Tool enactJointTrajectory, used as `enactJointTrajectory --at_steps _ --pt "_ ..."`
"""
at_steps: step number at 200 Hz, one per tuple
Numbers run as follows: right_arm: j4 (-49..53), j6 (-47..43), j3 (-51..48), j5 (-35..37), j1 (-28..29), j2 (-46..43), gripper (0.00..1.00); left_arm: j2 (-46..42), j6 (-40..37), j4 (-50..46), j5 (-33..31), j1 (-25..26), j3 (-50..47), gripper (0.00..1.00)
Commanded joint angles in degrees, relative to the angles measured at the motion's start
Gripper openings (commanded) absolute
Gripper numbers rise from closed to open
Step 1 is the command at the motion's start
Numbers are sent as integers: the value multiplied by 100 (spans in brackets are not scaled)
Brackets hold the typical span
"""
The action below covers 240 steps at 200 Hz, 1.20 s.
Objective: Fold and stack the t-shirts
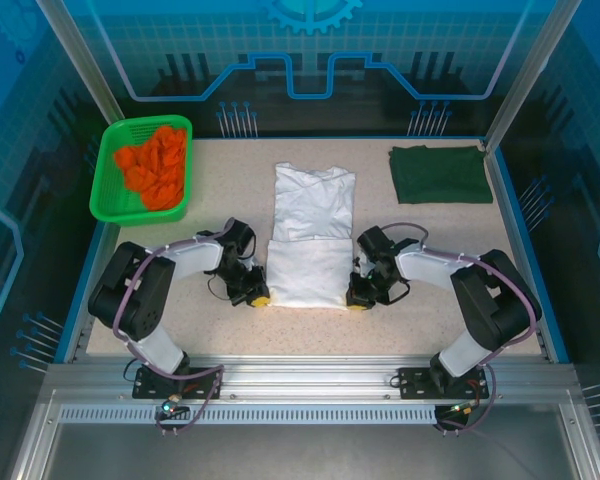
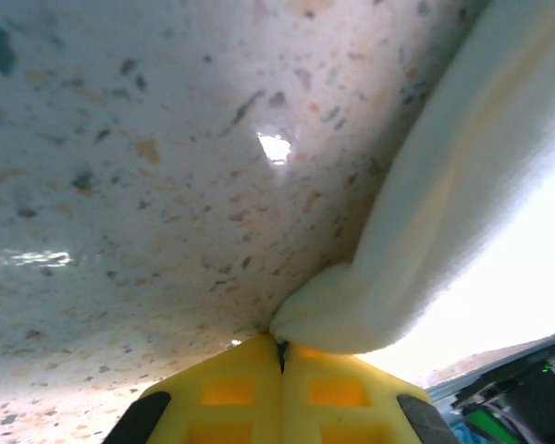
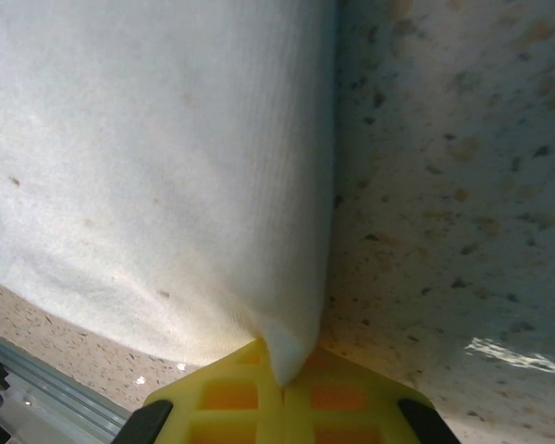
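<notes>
I will next lift the t-shirt's corner, then swing it outward and let it drop from above onto the uncovered far end of the white t-shirt point(image 1: 311, 235), because that end lies outward of my left gripper.
A white t-shirt point(image 1: 311, 235) lies in the middle of the table, its near part doubled into a thicker rectangle. My left gripper point(image 1: 261, 299) is shut on the near left corner of that white t-shirt point(image 2: 425, 231), the cloth pinched at the yellow fingertips point(image 2: 231, 379). At the near right corner my right gripper point(image 1: 357, 302) is shut on the same white t-shirt point(image 3: 148, 176), a fold of cloth wedged between its yellow fingertips point(image 3: 338, 393). A dark green t-shirt point(image 1: 440, 173) lies folded at the back right.
A green mesh basket point(image 1: 108, 170) holding orange cloth stands at the back left. Speckled tabletop point(image 1: 220, 180) shows between the basket and the white shirt. The metal front rail point(image 1: 310, 375) runs along the near edge behind the arm bases.
</notes>
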<state>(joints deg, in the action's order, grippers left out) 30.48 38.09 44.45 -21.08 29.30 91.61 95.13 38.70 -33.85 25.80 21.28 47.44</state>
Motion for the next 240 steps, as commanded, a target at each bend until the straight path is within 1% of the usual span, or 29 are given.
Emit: enactJointTrajectory --at_steps 1,13,21,34,52,66,98,130,143,157,178,186,207,240 --pt "210 -99 -391 130 457 3 0 -291 -242 -420 -495 174 -211 0" --pt "260 -76 -573 76 733 -95 0 -516 -176 -629 -356 322 -395 0" --pt "318 -36 -686 37 902 -179 0 -736 -69 -660 -133 388 -584 0" --pt "381 62 -869 -85 1145 -386 0 -1240 112 -761 176 475 -884 0" --pt "438 315 -1056 -255 1400 -822 0 -1945 100 -1256 350 526 -1089 0" --pt "542 481 -1090 -329 1551 -1201 0 -2511 220 -1453 540 559 -1212 0" --pt "890 547 -937 -302 1644 -1737 0 -3502 501 -2018 598 591 -1355 0" --pt "1210 495 -575 -361 1589 -1809 0 -4046 655 -1990 936 594 -1220 0" --pt "1381 428 -271 -346 1547 -1867 0 -4043 517 -2094 971 581 -909 0" --pt "1571 364 101 -347 1419 -1938 0 -3831 387 -2180 954 567 -487 0" --pt "1933 267 556 -327 1039 -1963 0 -3281 199 -2208 918 489 172 0" --pt "2014 238 888 -341 857 -1946 0 -3072 158 -2171 909 429 417 0" --pt "2211 191 1452 -413 287 -1755 0 -2577 300 -1644 1198 107 949 0" --pt "2416 164 2443 -580 -558 -1106 0 -1639 656 -935 1348 -489 1789 0"
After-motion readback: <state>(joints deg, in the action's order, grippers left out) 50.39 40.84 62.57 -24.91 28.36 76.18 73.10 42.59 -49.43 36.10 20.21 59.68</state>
